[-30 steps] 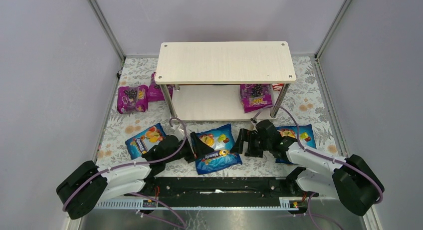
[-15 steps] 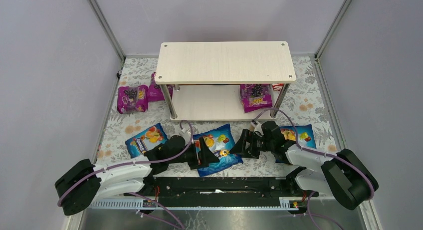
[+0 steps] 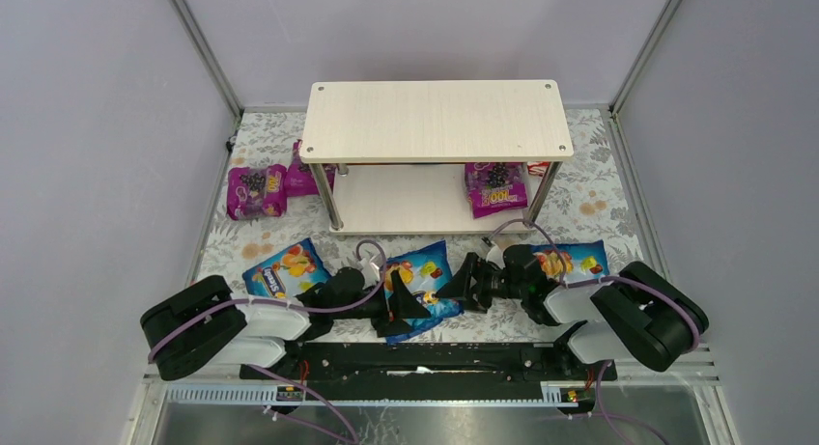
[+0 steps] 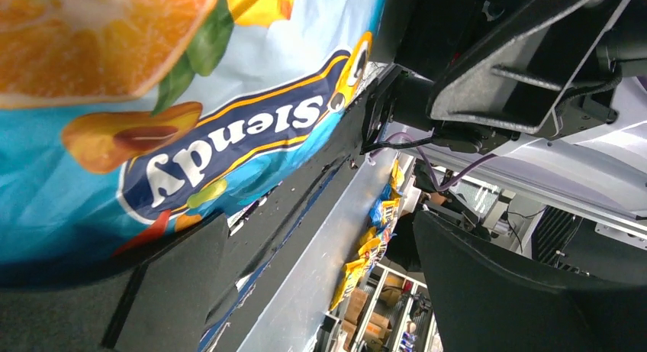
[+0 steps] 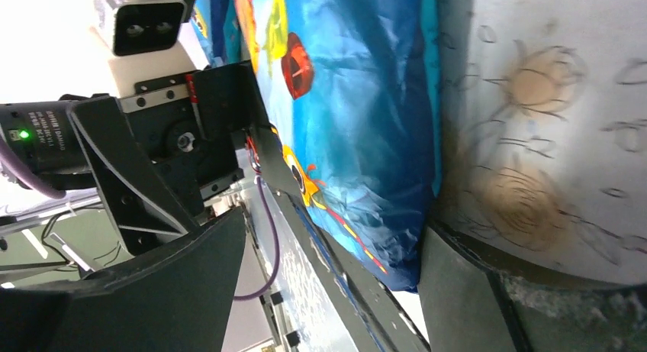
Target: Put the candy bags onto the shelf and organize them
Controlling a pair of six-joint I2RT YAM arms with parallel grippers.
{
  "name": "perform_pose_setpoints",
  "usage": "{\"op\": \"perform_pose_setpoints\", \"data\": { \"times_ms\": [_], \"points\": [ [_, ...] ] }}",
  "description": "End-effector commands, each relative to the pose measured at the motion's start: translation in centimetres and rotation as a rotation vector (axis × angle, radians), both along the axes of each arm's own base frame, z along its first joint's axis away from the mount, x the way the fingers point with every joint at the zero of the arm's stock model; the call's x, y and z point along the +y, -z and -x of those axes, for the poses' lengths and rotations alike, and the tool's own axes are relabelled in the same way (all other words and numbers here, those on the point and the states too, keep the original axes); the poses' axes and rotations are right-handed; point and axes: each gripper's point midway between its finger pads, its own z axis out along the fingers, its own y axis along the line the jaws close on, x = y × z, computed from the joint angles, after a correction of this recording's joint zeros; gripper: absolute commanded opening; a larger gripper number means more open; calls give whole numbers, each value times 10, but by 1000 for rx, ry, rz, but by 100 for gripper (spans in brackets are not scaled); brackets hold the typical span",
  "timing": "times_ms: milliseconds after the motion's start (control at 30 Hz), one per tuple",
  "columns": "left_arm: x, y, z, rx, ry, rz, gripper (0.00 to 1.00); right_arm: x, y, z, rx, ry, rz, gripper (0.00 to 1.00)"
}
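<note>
The middle blue bag's edge (image 3: pixel 453 300) (image 5: pixel 396 254) is between the open fingers of my right gripper. My right gripper should next slide a little farther toward my left gripper.
The shelf (image 3: pixel 435 122) stands at the back middle, its top board bare. One magenta bag (image 3: pixel 494 187) lies on its lower board at the right. Two magenta bags (image 3: pixel 255 191) lie on the mat left of it. Three blue Slendy bags lie in front: left (image 3: pixel 283 268), middle (image 3: pixel 421 276), right (image 3: pixel 579 261). My left gripper (image 3: pixel 398 298) is open at the middle bag's left edge, and the bag fills the upper left of its wrist view (image 4: pixel 152 100). My right gripper (image 3: pixel 469 281) is open at that bag's right edge (image 5: pixel 343 100). Neither grips it.
A floral mat (image 3: pixel 599 204) covers the table. Grey walls and metal frame posts close in the left, right and back. The black base rail (image 3: pixel 425 358) runs along the near edge just below the middle bag.
Both arms have stretched low and moved inward, so the two grippers now flank the middle blue bag from either side. The bag has shifted slightly.
</note>
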Motion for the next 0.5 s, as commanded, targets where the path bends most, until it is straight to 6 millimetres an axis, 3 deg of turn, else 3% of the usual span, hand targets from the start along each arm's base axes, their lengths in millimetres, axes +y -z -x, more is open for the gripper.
{"op": "perform_pose_setpoints", "data": {
  "times_ms": [0, 267, 400, 467],
  "points": [
    [19, 40, 3, 39, -40, -143, 99, 30, -42, -12, -104, 34, -147, 83],
    [23, 36, -1, 5, -60, -145, 99, 28, -53, -18, -190, 73, -207, 83],
    [25, 37, 0, 8, -59, -151, 99, 14, -32, -31, -186, 99, -70, 86],
    [27, 38, 1, 16, -68, -152, 99, 1, -18, -38, -175, 121, 28, 94]
  ]
}}
